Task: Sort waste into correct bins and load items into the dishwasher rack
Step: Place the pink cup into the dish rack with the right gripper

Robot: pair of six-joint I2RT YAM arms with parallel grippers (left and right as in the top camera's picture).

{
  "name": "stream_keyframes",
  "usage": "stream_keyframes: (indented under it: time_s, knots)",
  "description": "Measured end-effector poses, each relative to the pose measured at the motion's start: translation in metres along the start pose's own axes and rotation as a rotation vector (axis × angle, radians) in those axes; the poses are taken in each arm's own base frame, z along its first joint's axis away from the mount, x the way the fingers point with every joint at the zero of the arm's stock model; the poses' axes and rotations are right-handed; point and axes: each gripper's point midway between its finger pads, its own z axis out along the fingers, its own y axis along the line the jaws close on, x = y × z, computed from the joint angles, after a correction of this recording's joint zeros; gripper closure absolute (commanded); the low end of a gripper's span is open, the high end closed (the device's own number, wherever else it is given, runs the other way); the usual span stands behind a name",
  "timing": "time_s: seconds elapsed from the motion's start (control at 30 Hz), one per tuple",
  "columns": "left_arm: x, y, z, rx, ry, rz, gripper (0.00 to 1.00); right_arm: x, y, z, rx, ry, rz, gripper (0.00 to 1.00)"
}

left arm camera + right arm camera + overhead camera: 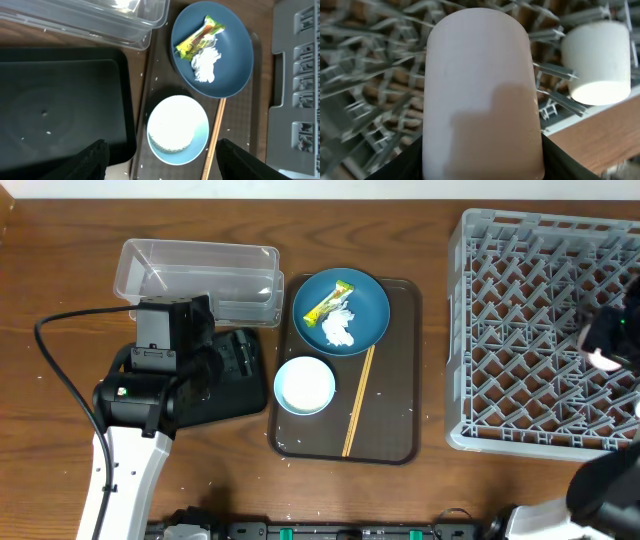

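Note:
I should lower the pinkish-white cup (480,95) in my right gripper toward the grey rack's near edge next, because the space beside the second cup is free.
The dark-blue plate (340,310) lies on the brown serving tray and carries the yellow-green wrapper (199,39) and the white tissue (205,66). The pale-blue bowl (304,385) holds white rice (172,127), and the chopsticks (358,400) lie beside it. My left gripper (167,162) is open and empty above the black tray (60,110), next to the bowl. My right gripper (482,165) is shut on a pinkish-white cup (480,95) over the grey rack (540,330). A second cup (597,60) stands in the rack near its edge.
The clear tub (200,275) stands behind the black tray, at the back left. The brown serving tray (395,430) lies between the bins and the rack, with loose rice grains (142,165) scattered on it. The left arm's cable (60,370) loops over the table at the left.

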Motion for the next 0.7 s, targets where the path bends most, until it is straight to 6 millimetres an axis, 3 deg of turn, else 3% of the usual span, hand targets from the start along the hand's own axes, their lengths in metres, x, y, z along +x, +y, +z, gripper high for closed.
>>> stream_keyframes:
  time_s: [0.13,0.2,0.27,0.4,0.43,0.7]
  knots:
    - [0.000,0.001,0.000,-0.004,0.001,0.000,0.29,0.000,-0.017,0.023,0.018,0.067,0.056,0.98]
    - [0.000,0.001,0.000,-0.004,0.001,0.000,0.28,-0.001,-0.021,0.030,0.018,0.080,0.078,0.91]
    - [0.000,0.001,0.000,-0.005,0.001,0.000,0.28,-0.003,-0.025,0.036,0.013,0.088,0.095,0.56]
    - [0.000,0.001,0.000,-0.007,0.000,0.000,0.25,-0.004,-0.024,0.042,0.004,0.098,0.106,0.07]
    - [0.000,0.001,0.000,-0.007,0.000,0.001,0.24,-0.004,-0.023,0.043,-0.003,0.099,0.110,0.01]
    - [0.000,0.001,0.000,-0.007,0.001,0.003,0.24,-0.006,-0.011,0.035,-0.075,0.102,0.113,0.01]
